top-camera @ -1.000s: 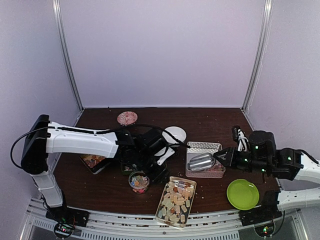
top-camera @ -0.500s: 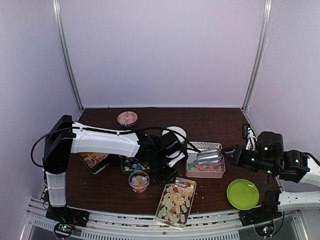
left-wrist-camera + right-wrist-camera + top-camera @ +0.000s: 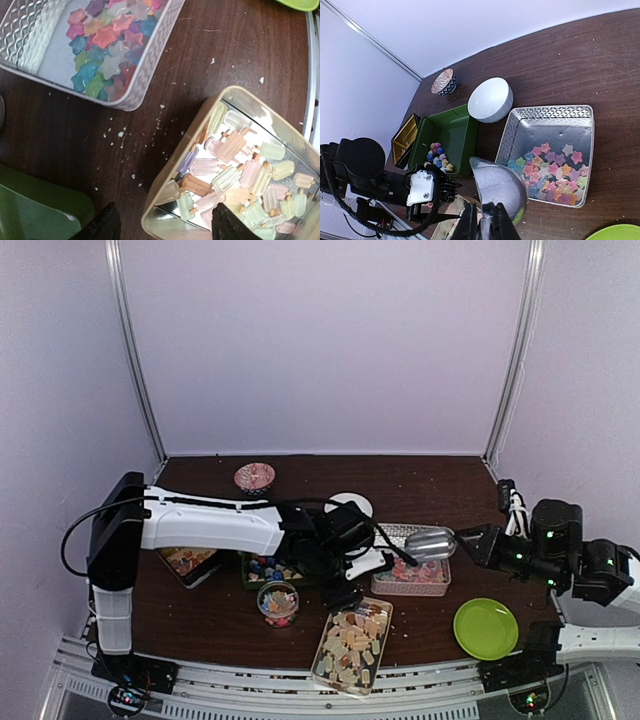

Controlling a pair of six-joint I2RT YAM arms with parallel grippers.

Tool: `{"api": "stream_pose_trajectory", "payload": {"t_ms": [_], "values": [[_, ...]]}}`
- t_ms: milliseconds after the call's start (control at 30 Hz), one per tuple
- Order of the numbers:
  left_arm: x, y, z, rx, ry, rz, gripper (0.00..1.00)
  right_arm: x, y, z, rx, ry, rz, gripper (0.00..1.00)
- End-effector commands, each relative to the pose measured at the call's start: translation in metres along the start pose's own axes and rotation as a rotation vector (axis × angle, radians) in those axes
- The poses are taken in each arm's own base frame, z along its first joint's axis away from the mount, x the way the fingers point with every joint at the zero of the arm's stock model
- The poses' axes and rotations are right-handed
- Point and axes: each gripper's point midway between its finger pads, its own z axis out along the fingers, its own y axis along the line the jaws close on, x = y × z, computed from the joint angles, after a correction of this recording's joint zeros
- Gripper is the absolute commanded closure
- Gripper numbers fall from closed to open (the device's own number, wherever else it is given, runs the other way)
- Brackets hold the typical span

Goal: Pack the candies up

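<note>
My open fingers are still above the gold tray's far rim (image 3: 343,606) (image 3: 155,202), near the tray's corner by the green bin, so my left gripper will move down onto that rim next.
Pastel star candies (image 3: 552,172) lie in a silver mesh tray (image 3: 392,532), also in the left wrist view (image 3: 107,45). Pale chunky popsicle-shaped candies (image 3: 240,170) fill a gold tray (image 3: 325,652). My right gripper (image 3: 487,220) is shut on the handle of a metal scoop (image 3: 500,185) and holds it above the silver tray's right side (image 3: 430,543). What the scoop contains is hidden. My left gripper (image 3: 165,227) is open and empty, its jaws above the gold tray's corner (image 3: 350,585).
A green bin (image 3: 447,137) holds round candies (image 3: 438,157). A white bowl (image 3: 350,508), a patterned bowl (image 3: 254,477), a candy jar (image 3: 278,605), a gold tin (image 3: 190,562) and a lime plate (image 3: 485,628) stand around. Fine crumbs (image 3: 120,134) dot the wood.
My left arm has reached right, from beside the jar to the gold tray's corner. My right arm has drawn the scoop up and to the right above the silver tray.
</note>
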Motion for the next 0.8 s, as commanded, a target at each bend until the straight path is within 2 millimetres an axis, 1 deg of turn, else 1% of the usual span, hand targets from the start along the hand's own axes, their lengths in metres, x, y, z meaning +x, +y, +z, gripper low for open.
{"api": "stream_pose_trajectory", "payload": {"t_ms": [0,133,267,333,400,533,633,767], "values": [[-0.018,-0.005,-0.004,-0.018,-0.081,0.231,0.37,-0.015,-0.001,-0.009,0.013,-0.049,-0.014,1.00],[-0.023,-0.007,-0.001,-0.012,-0.101,0.301,0.41,-0.015,-0.003,-0.010,0.019,-0.053,-0.013,1.00],[-0.023,-0.006,0.010,-0.013,-0.086,0.329,0.46,-0.015,-0.006,-0.012,0.023,-0.057,-0.011,1.00],[-0.022,-0.004,0.017,-0.016,-0.067,0.335,0.50,-0.014,-0.008,-0.011,0.026,-0.059,-0.012,1.00],[-0.019,-0.004,0.025,-0.008,-0.046,0.339,0.57,-0.014,-0.009,-0.012,0.030,-0.064,-0.011,1.00],[-0.017,-0.004,0.032,-0.003,-0.033,0.339,0.61,-0.016,-0.010,-0.013,0.031,-0.070,-0.012,1.00],[-0.020,-0.003,0.031,-0.008,-0.038,0.340,0.70,-0.016,-0.010,-0.014,0.029,-0.073,-0.010,1.00],[-0.024,-0.004,0.029,-0.007,-0.048,0.339,0.85,-0.017,-0.009,-0.014,0.024,-0.075,-0.009,1.00]]}}
